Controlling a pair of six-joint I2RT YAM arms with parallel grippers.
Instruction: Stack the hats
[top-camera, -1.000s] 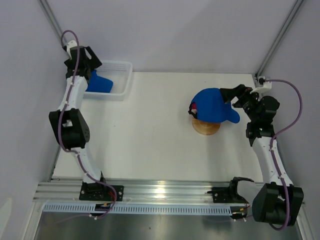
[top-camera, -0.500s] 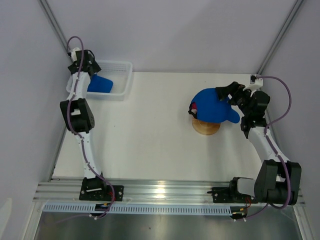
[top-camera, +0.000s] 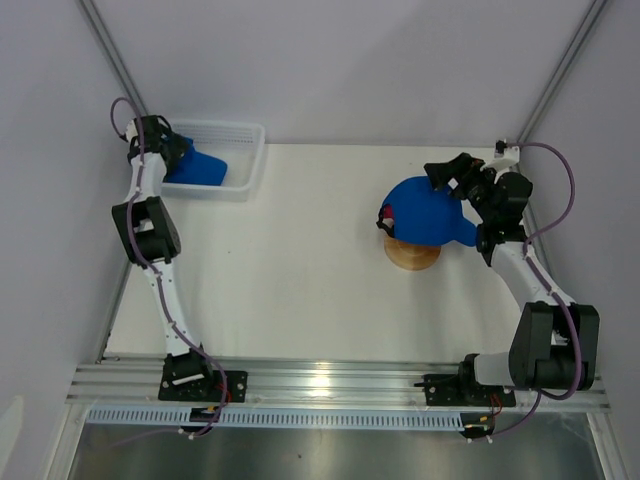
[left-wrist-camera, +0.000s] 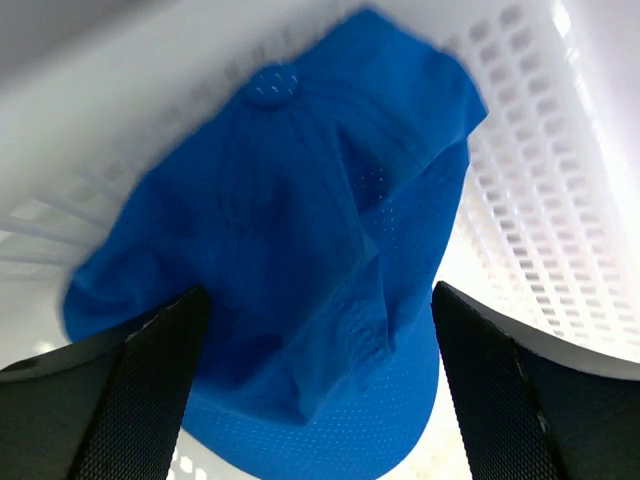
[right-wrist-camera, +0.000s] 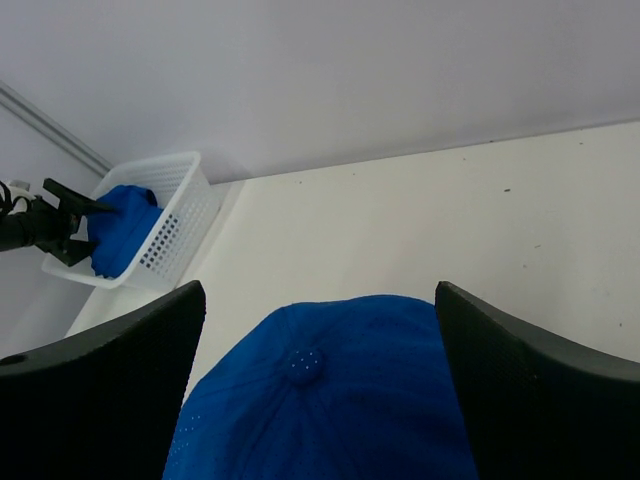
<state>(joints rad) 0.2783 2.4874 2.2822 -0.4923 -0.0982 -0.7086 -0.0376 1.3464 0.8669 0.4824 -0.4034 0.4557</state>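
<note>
My left gripper comes down onto the raised fold in the blue hat's top in the basket next and closes, since that fold lies below the open fingers.
A royal blue hat lies crumpled in the white mesh basket. My left gripper is low over it, open, one finger on each side of the hat's crown. A second blue hat sits on top of the stack on the round wooden stand. A magenta hat peeks out under its left edge. My right gripper hovers open just above the back of that top hat, nothing between its fingers.
The basket stands at the table's far left corner against the wall, with the left arm reaching in from its left side. Grey walls and slanted frame posts close in the back and sides.
My left gripper has dropped from above the basket's left end down onto the blue hat inside. My right gripper has moved left and further over the hat on the stand.
</note>
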